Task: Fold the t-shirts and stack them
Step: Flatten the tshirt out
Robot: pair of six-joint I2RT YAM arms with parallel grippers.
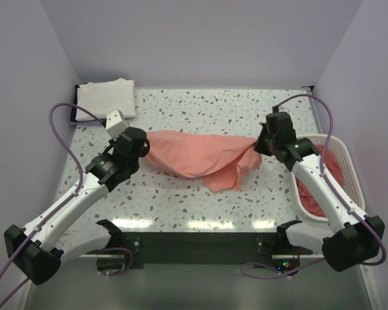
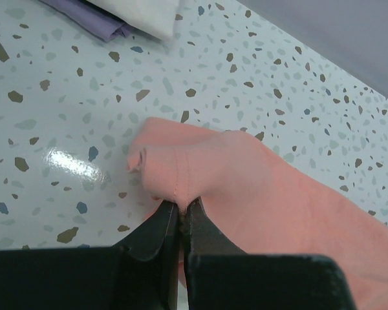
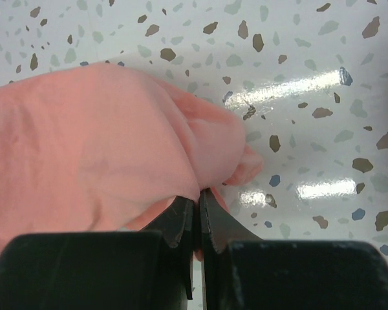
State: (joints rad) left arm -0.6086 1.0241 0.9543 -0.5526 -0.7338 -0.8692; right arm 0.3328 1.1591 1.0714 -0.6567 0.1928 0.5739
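Observation:
My right gripper will swing up and outward, then come partway down and release above the speckled table (image 1: 257, 128) (image 3: 204, 74), because the end of the salmon-pink t-shirt hangs bunched.
A salmon-pink t-shirt (image 1: 197, 155) hangs stretched between both grippers above the middle of the table, sagging low on its right half. My left gripper (image 1: 144, 147) is shut on its left end, the fabric (image 2: 246, 181) pinched between the black fingers (image 2: 156, 234). Over at the right end, my right gripper (image 1: 260, 144) is shut on a bunched fold of the same t-shirt (image 3: 103, 142). A folded cream-white t-shirt (image 1: 107, 97) lies at the back left corner. Darker pink-red t-shirts (image 1: 330, 169) sit in the basket at the right.
The white lattice basket (image 1: 349, 169) stands at the right edge, beside the right arm. A purple item (image 2: 90, 19) lies under the cream-white t-shirt. Grey walls enclose the speckled table (image 1: 200, 106) on three sides.

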